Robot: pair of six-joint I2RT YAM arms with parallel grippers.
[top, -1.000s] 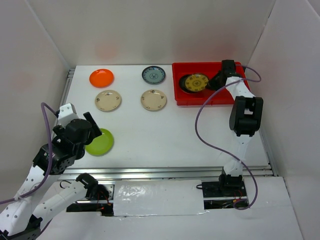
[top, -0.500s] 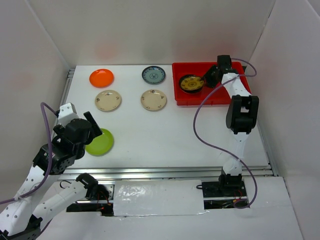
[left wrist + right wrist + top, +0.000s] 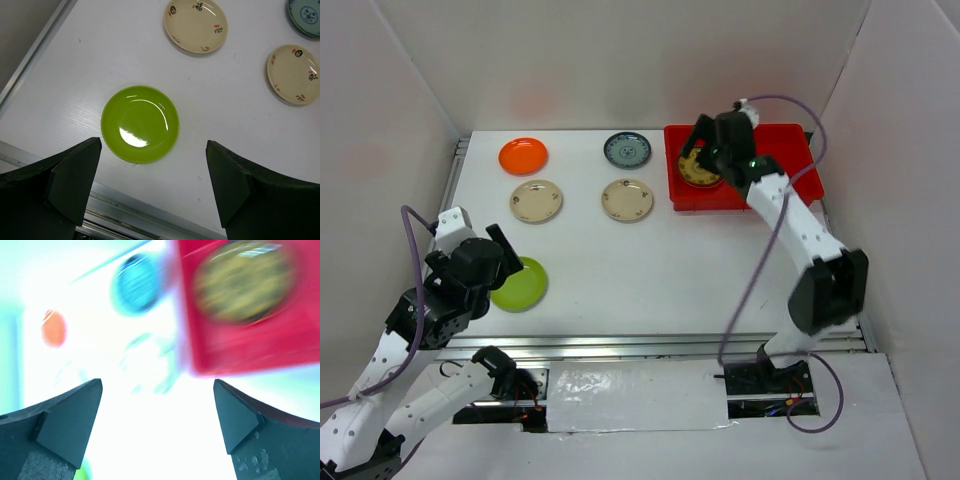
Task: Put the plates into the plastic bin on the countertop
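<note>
The lime green plate below comes next. My right gripper sweeps to the left in the top view and down to the plate's uncovered bin-side rim (image 3: 546, 282) (image 3: 87, 471).
The red plastic bin (image 3: 720, 203) stands at the back right of the white countertop (image 3: 650, 270). A brown-gold plate (image 3: 694, 172) lies in the bin's left part, half hidden by my right gripper (image 3: 698, 152), which hangs open and empty above it. In the blurred right wrist view, the right gripper (image 3: 158, 385) is over white counter, with the bin (image 3: 240, 350) and brown-gold plate (image 3: 243, 282) ahead. My left gripper (image 3: 152, 146) is open above the near edge of the lime green plate (image 3: 140, 123), which lies at the front left (image 3: 523, 285).
An orange plate (image 3: 523, 155) and a grey-blue plate (image 3: 627, 149) lie along the back. Two cream patterned plates (image 3: 536, 201) (image 3: 627, 199) lie in front of them. Metal rails (image 3: 670, 345) edge the counter and white walls enclose it.
My right gripper went from shut to open, left the brown-gold plate in the bin, and its arm swung left over the bin's left part. The left arm has not moved.
</note>
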